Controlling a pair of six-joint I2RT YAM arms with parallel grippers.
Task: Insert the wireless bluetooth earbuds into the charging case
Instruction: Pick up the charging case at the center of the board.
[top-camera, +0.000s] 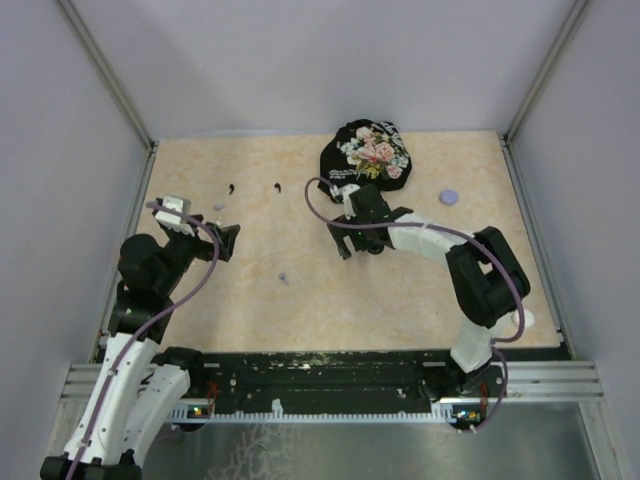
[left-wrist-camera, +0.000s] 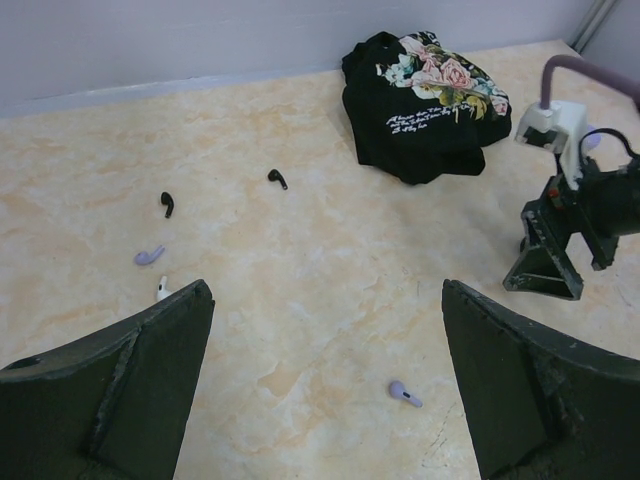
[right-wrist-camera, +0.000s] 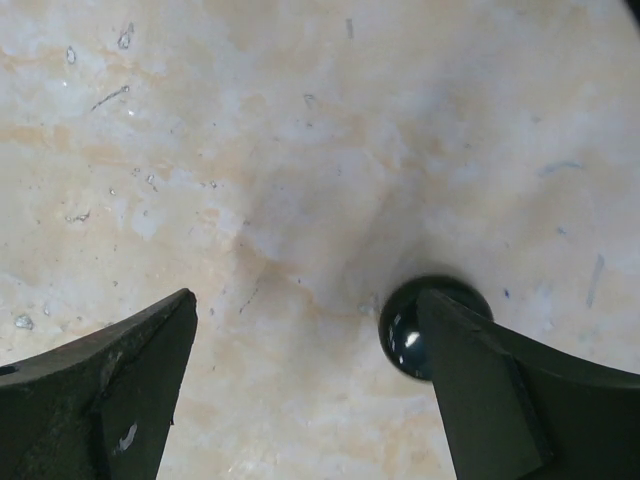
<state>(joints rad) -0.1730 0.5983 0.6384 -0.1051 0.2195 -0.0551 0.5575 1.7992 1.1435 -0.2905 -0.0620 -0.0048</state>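
One finger of my right gripper still covers part of the glossy black puck (right-wrist-camera: 405, 330), so the gripper will next turn and lower toward the right in its wrist view, around the puck.
Two black earbuds (top-camera: 231, 187) (top-camera: 275, 186) lie at the far left; the left wrist view shows them too (left-wrist-camera: 167, 203) (left-wrist-camera: 277, 178). There a lavender earbud (left-wrist-camera: 149, 256) and a white one (left-wrist-camera: 162, 290) lie beside my left finger, and another lavender earbud (left-wrist-camera: 405, 393) (top-camera: 283, 278) lies ahead between the jaws. My left gripper (left-wrist-camera: 327, 290) (top-camera: 228, 242) is open and empty above the table. My right gripper (right-wrist-camera: 306, 300) (top-camera: 360, 248) is open, low over the table. A glossy black round puck (right-wrist-camera: 405, 330) lies partly under its right finger. A lavender round puck (top-camera: 449, 197) lies at the far right.
A black floral cloth (top-camera: 365, 150) (left-wrist-camera: 425, 100) lies bunched at the back centre, just behind my right gripper. Pale walls and metal posts close in the table on the left, back and right. A black rail runs along the near edge.
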